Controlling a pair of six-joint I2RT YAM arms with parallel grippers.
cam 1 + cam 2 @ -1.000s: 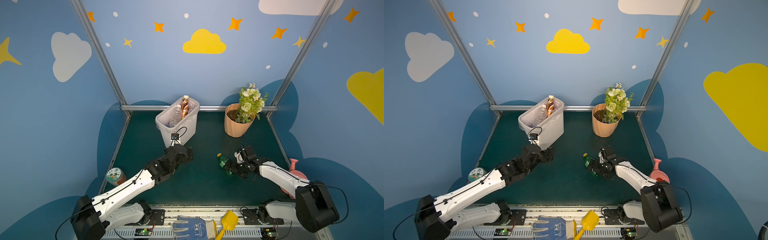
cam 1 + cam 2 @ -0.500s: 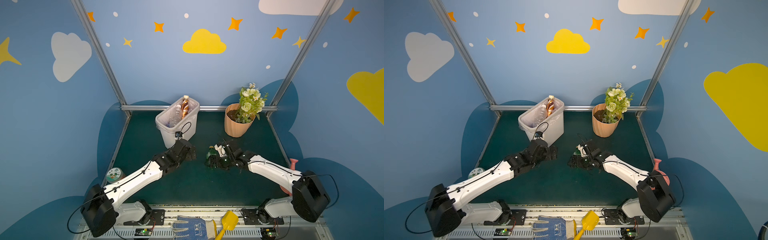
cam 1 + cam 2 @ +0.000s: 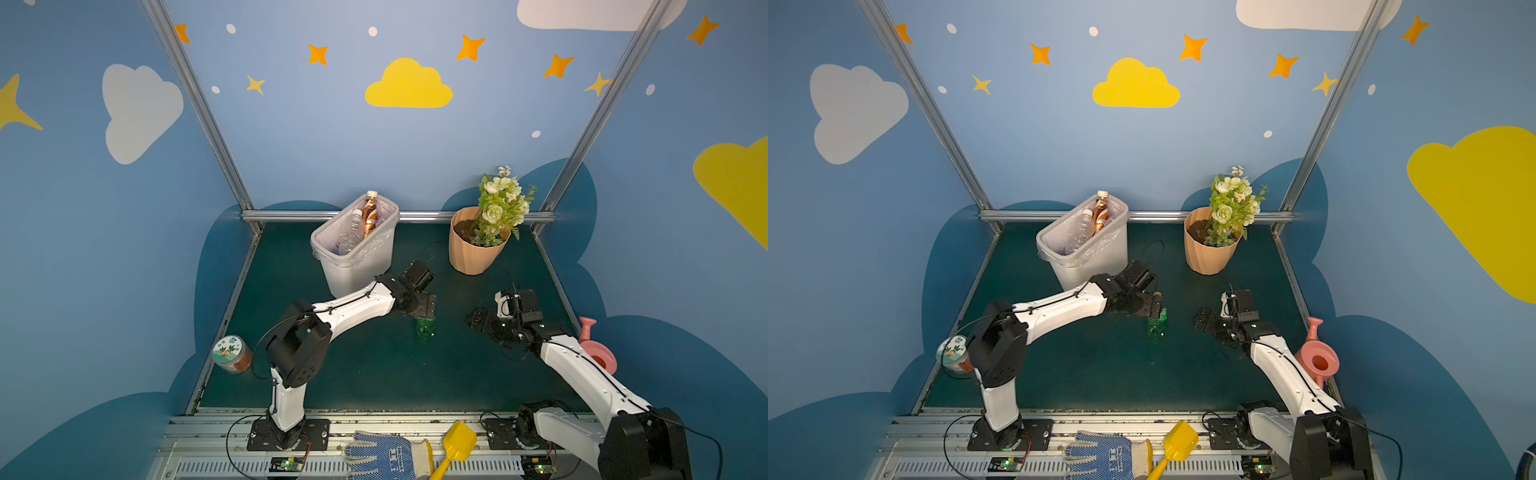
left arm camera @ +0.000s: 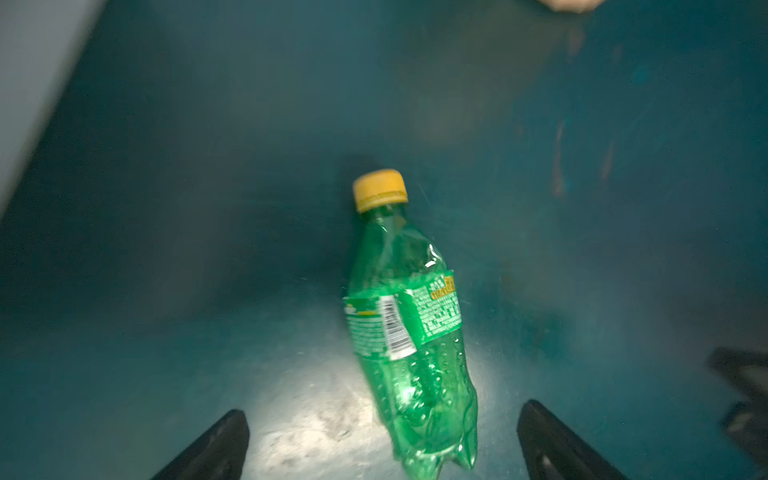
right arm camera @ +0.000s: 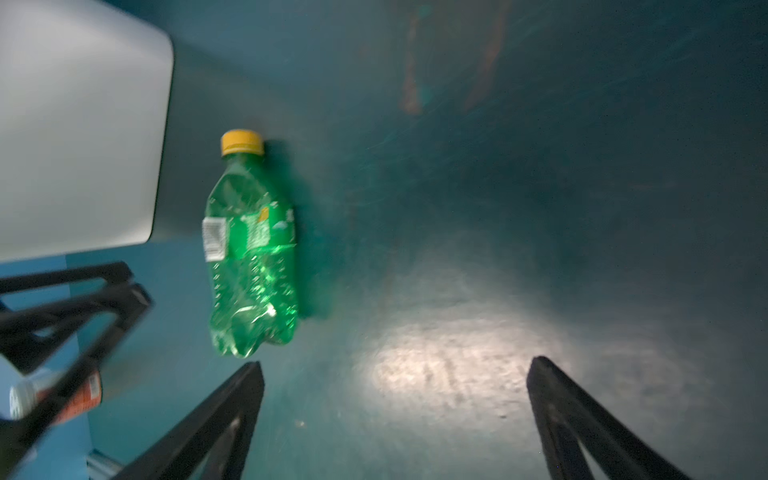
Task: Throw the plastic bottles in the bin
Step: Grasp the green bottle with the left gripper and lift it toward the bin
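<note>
My left gripper should go down next onto the green bottle's lower body [image 3: 424, 327] [image 4: 425, 408], which lies below it. It should close there, because the bottle's base is in line with the gap between the spread fingers.
A green plastic bottle [image 3: 424, 328] [image 3: 1156, 326] with a yellow cap lies on its side on the dark green floor. My left gripper [image 3: 424, 311] [image 4: 382, 411] hangs open just above it. In the left wrist view the green bottle [image 4: 409, 328] has its base between the spread jaws, untouched. My right gripper [image 3: 473, 321] [image 5: 395, 365] is open and empty, to the right of the green bottle [image 5: 251, 257]. The white bin [image 3: 357, 274] [image 3: 1088, 270] stands behind the bottle. Inside it stand a brown bottle [image 3: 369, 214] and a clear bottle [image 3: 353, 232].
A peach flowerpot [image 3: 473, 249] with flowers stands at the back right. A round jar [image 3: 230, 353] sits by the left wall. A pink watering can [image 3: 596, 353] is at the right edge. A glove [image 3: 386, 455] and a yellow shovel [image 3: 457, 446] lie on the front rail.
The green bottle has shifted left. My right gripper reached left beside it, then drew back to the right. My left gripper swung right and now hangs over the bottle.
</note>
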